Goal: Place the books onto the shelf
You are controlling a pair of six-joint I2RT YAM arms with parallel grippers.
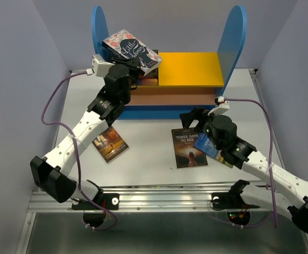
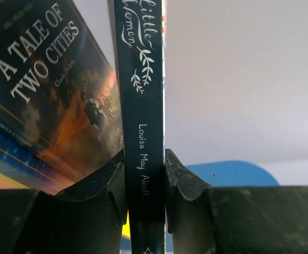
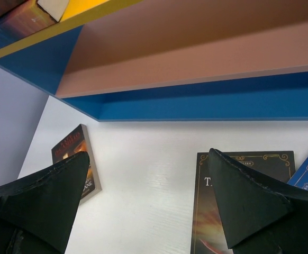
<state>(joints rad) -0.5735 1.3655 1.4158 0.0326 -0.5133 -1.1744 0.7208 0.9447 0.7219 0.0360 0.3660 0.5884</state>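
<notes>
The floral book's spine goes down and turns toward the dark books on the yellow board next, and my left gripper releases it. "Little Women" hangs crooked above those books.
My left gripper (image 1: 137, 66) is shut on the spine of a floral black-white book, "Little Women" (image 1: 130, 50), held tilted over the left end of the shelf's yellow top board (image 1: 192, 69). In the left wrist view the dark spine (image 2: 143, 121) is pinched between both fingers (image 2: 183, 174), next to "A Tale of Two Cities" (image 2: 48, 90). My right gripper (image 1: 193, 116) stands open and empty in front of the shelf (image 1: 233, 37). Just below it, flat on the table, lie a dark book, "Three Days to See" (image 1: 189, 148), and a blue book (image 1: 207, 144). A brown book (image 1: 110, 144) lies to the left.
Dark books (image 1: 148, 78) lie on the yellow board under the held one. The right wrist view shows the brown lower board (image 3: 196, 58), the blue base (image 3: 207, 100), the brown book (image 3: 72, 151) and the dark book (image 3: 260, 159). Grey walls close in both sides.
</notes>
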